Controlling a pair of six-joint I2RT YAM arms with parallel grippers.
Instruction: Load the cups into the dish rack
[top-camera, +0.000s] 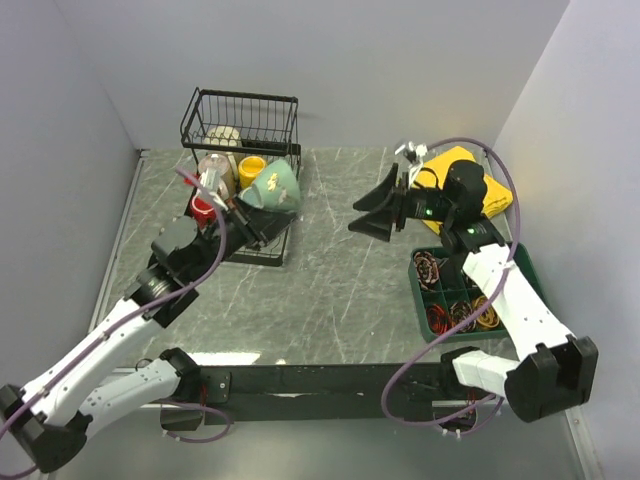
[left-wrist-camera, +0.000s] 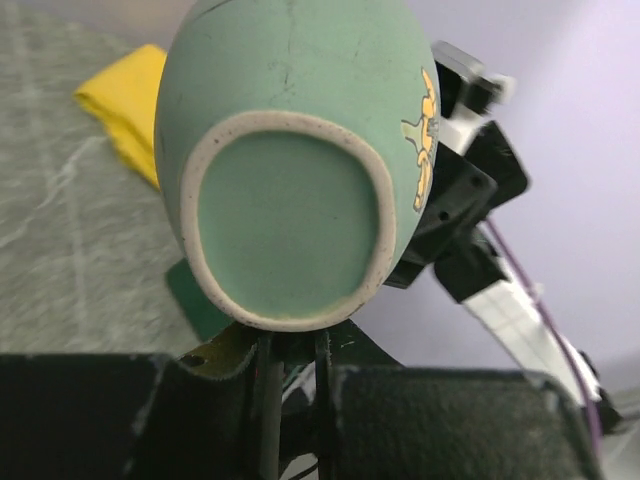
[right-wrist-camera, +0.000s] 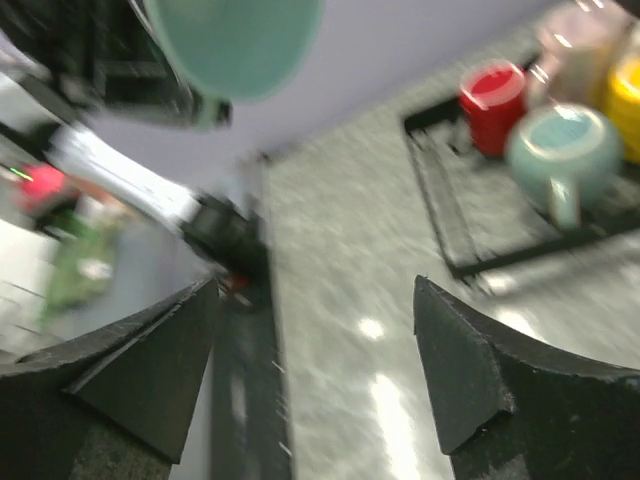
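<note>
I should lower my left gripper next, tip it downward and let go of the grey-green mug (top-camera: 276, 187) on the near part of the rack's base (top-camera: 270, 242), because that spot is below it.
The black wire dish rack (top-camera: 262, 252) stands at the back left. It holds a cream mug (top-camera: 224, 136) in its tall basket, and a beige mug (top-camera: 215, 170), a yellow mug (top-camera: 251, 168) and a red mug (top-camera: 203, 208) on its base. My left gripper (top-camera: 245, 207) is shut on the grey-green mug (top-camera: 276, 187) and holds it tilted above the rack. In the left wrist view the mug's base (left-wrist-camera: 288, 215) faces the camera above my gripper (left-wrist-camera: 290, 345). My right gripper (top-camera: 375, 212) is open and empty over mid-table. Its wrist view, past the gripper (right-wrist-camera: 315, 330), shows the small teal mug (right-wrist-camera: 560, 145) in the rack.
A green compartmented tray (top-camera: 421, 291) with coiled items sits at the right. A yellow cloth (top-camera: 456, 160) lies behind it, under my right arm. Grey walls close in the table at the left, back and right.
</note>
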